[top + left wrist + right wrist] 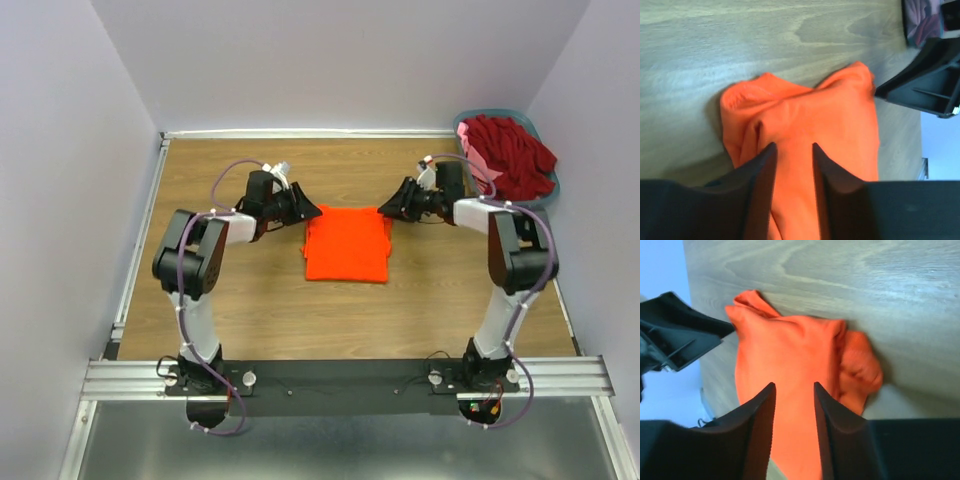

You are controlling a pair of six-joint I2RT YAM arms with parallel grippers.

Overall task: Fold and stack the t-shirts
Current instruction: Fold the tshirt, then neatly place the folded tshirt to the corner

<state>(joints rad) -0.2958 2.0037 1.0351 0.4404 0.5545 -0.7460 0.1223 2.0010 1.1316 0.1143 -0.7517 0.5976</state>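
Note:
The right gripper moves back from the t-shirt's far corner and down onto the middle of the t-shirt's basket-side edge [387, 246] [851, 390] next, as the orange t-shirt lies folded.
A bright orange t-shirt [347, 244] lies folded into a rough rectangle in the middle of the wooden table. My left gripper [311, 212] is at its far left corner and my right gripper [385, 209] at its far right corner, both above the cloth. In the left wrist view the open fingers [762, 165] frame the orange t-shirt [825, 115] with nothing between them. The right wrist view shows the same: open fingers [765, 405] over the orange t-shirt [790, 350]. Dark red [515, 152] and pink [472, 150] t-shirts are heaped in the basket.
The grey-blue plastic basket [553, 191] stands at the far right corner by the wall. White walls close the table at the back and sides, with a metal rail [140, 230] along the left. The opposite gripper shows in each wrist view [925, 80] [675, 335].

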